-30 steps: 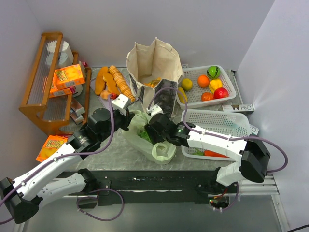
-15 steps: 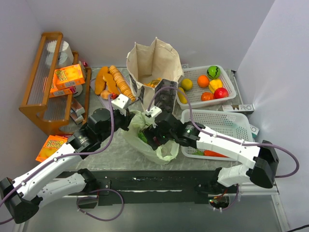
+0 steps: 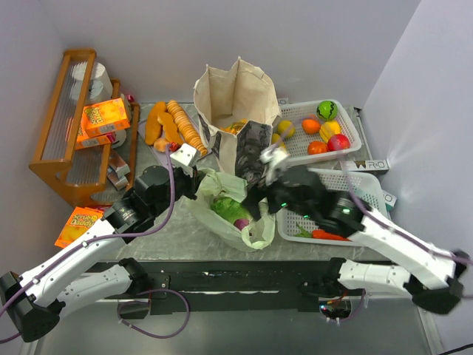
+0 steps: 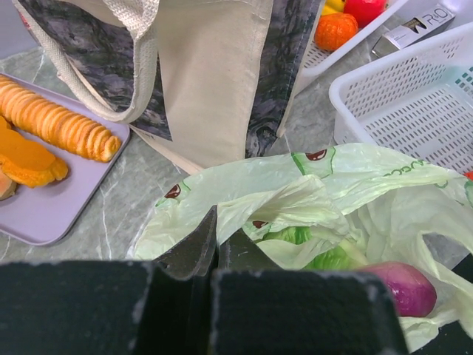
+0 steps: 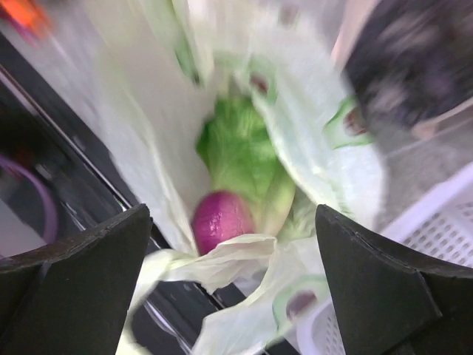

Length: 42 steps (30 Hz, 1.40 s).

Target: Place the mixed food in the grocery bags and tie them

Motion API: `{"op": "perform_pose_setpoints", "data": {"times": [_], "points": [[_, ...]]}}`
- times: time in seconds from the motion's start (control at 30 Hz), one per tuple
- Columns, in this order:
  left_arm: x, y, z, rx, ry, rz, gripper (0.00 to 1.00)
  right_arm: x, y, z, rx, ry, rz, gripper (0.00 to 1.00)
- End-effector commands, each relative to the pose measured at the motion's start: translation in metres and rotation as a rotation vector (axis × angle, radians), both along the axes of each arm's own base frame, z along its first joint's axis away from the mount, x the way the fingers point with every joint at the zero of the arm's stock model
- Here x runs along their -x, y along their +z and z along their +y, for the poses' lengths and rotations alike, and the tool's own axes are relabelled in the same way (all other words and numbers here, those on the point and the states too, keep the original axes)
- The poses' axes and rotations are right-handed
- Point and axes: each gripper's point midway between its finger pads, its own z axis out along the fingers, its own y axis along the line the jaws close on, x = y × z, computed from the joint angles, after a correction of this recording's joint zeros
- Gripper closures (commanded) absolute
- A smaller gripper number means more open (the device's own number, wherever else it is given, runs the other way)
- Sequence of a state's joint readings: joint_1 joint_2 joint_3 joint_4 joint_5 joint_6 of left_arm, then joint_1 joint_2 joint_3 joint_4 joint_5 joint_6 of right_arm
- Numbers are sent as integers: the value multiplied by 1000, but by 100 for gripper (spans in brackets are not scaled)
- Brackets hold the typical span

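My right gripper needs to move to its right in the top view next and go down there while empty, because the carrot's leafy end is below it and that way.
The pale-green plastic grocery bag [image 3: 251, 231] lies open at the front of the table. A leafy green cabbage [image 5: 240, 151] and a round purple-red food piece [image 5: 222, 220] lie inside it. My left gripper [image 4: 214, 238] is shut on the bag's rear edge, also seen from above [image 3: 194, 180]. My right gripper [image 5: 233, 251] hangs open over the bag's mouth with nothing between its fingers; from above it sits at the bag's right side [image 3: 257, 205]. The beige canvas tote [image 3: 236, 103] stands upright behind the bag. An orange carrot [image 3: 325, 235] lies in the near basket.
A white mesh basket [image 3: 353, 127] at the back right holds several fruit pieces; a second basket [image 3: 355, 188] sits in front of it. Bread loaves [image 3: 174, 124] lie on a purple tray. A wooden rack [image 3: 55, 133] with orange boxes [image 3: 103, 117] stands left.
My right gripper has opened wide and drawn back to the right out of the bag, leaving the purple-red piece beside the cabbage. The left gripper has held still on the bag.
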<state>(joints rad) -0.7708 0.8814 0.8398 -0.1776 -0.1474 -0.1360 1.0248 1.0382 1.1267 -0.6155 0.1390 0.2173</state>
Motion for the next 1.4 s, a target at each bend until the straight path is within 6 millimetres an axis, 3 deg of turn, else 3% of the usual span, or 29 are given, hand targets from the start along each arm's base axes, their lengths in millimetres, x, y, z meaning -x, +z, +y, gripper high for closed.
{"op": "perform_pose_setpoints", "data": {"times": [0.0,0.03,0.07,0.2,0.33,0.4,0.73,0.9,1.1,1.27,1.37], "points": [[-3,11,3,16,15,-37,99,-35,17,-78,-56,-347,34,4],[-2,12,3,19,13,-39,99,-35,9,-91,-81,-398,90,5],[-2,13,3,21,12,-41,99,-49,-14,-126,-60,-532,143,5],[-2,14,3,23,11,-41,99,-38,-76,-180,45,-739,313,10],[-1,14,1,26,3,-39,99,-20,-134,-195,221,-785,484,12],[0,14,-1,29,-7,-38,99,-15,-147,-180,219,-693,551,15],[0,16,1,34,-2,-42,99,-6,-180,-181,335,-684,682,16],[1,15,0,32,-7,-40,99,-1,-193,-171,401,-632,724,17],[1,15,1,33,-3,-40,99,3,-211,-179,523,-676,748,19],[1,16,1,32,-4,-42,99,5,-216,-188,579,-722,753,35],[1,16,1,34,-7,-41,99,6,-218,-192,603,-749,755,53]]}}
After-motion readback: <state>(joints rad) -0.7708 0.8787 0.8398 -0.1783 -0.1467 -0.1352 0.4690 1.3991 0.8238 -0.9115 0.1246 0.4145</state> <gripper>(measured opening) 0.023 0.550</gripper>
